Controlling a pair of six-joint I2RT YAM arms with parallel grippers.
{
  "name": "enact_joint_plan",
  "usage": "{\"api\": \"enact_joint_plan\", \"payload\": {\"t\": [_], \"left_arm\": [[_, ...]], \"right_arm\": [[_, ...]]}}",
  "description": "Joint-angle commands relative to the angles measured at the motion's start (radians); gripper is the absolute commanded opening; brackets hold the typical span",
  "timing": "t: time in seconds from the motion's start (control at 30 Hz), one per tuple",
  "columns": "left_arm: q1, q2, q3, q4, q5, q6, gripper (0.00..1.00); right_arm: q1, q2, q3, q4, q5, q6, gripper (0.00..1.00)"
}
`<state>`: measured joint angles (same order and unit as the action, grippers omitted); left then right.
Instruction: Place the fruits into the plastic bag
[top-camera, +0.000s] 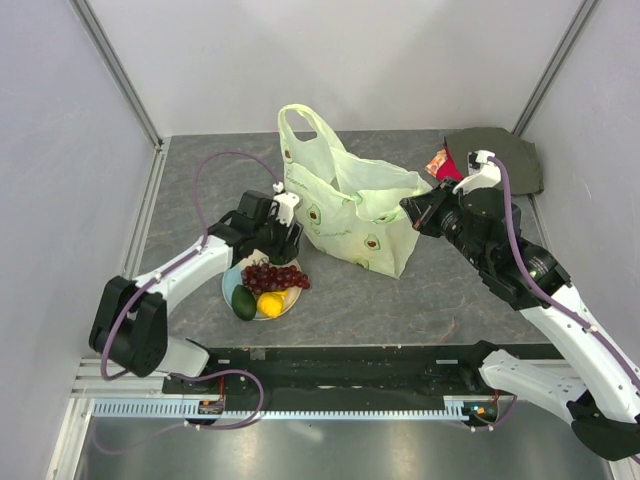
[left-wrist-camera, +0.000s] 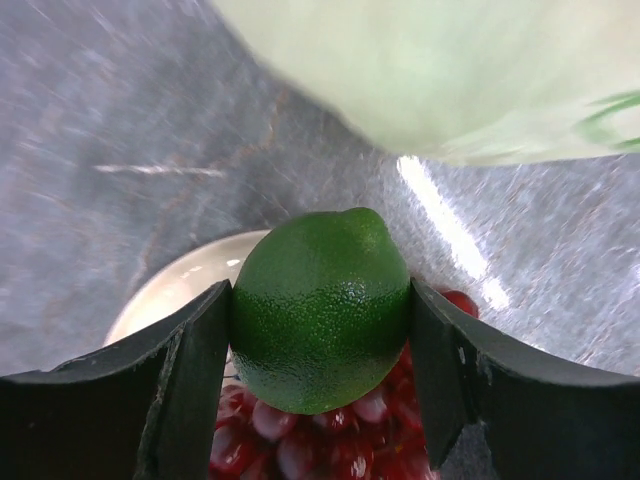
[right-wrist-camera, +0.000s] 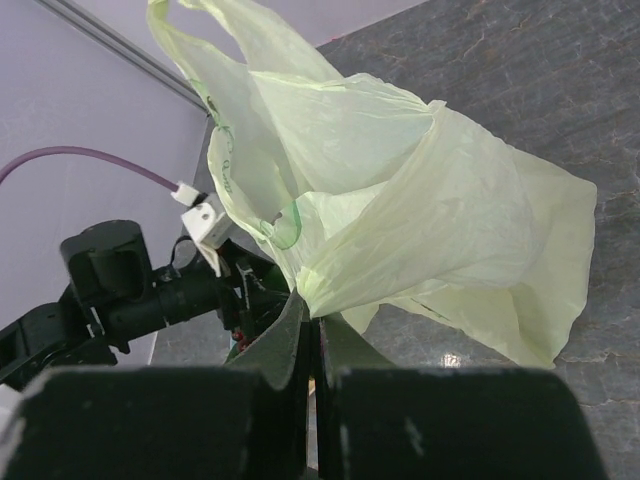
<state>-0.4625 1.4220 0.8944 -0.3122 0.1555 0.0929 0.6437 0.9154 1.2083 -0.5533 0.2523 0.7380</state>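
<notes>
The bag's side stands higher than the green fruit, so my left gripper will rise over the bag's rim, lower into the bag's opening (top-camera: 352, 181) and release.
A round green fruit (left-wrist-camera: 320, 310) with pebbled skin sits between the two black fingers of my left gripper (left-wrist-camera: 320, 345), which is shut on it with both pads against its sides. Right under it lie the dark red grapes (left-wrist-camera: 330, 450) on the pale plate (left-wrist-camera: 180, 285). From above, the left gripper (top-camera: 283, 240) hangs over the plate's far edge, next to the grapes (top-camera: 272, 277), a yellow lemon (top-camera: 270, 303) and a dark green avocado (top-camera: 244, 303). The pale green plastic bag (top-camera: 345, 210) stands to the right. My right gripper (right-wrist-camera: 312, 325) is shut on a pinch of its rim.
A dark green cloth (top-camera: 500, 155) with a red item (top-camera: 443, 163) lies at the back right corner. Pale walls enclose the grey table on three sides. The right arm reaches in from the right, and the bag's loop handle (top-camera: 300, 125) stands up at the back.
</notes>
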Motion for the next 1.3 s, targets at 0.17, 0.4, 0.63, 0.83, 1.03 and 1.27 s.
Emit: {"api": "enact_joint_plan", "payload": {"t": [0.17,0.4,0.63,0.83,1.03,1.27], "left_arm": [[-0.002,-0.146,0.064,0.012,-0.042,-0.013,0.58],[0.044,-0.244,0.034,-0.028,-0.321,-0.084,0.64],[0.055,-0.350,0.170,-0.008,-0.248,-0.212,0.65],[0.051,-0.345,0.400,0.166,0.002,-0.412,0.63],[-0.085,-0.208,0.497,0.308,0.049,-0.403,0.63],[-0.182,-0.072,0.506,0.288,-0.106,-0.342,0.62]], "right_arm": [[-0.003,-0.019,0.007,0.030,0.004,0.009,0.00],[-0.001,-0.027,-0.001,0.033,-0.001,0.008,0.00],[-0.001,-0.026,-0.012,0.042,-0.019,0.008,0.00],[-0.001,-0.029,-0.012,0.044,-0.019,0.008,0.00],[-0.003,-0.038,-0.021,0.046,-0.013,0.011,0.00],[-0.003,-0.053,-0.018,0.041,0.004,0.011,0.00]]}}
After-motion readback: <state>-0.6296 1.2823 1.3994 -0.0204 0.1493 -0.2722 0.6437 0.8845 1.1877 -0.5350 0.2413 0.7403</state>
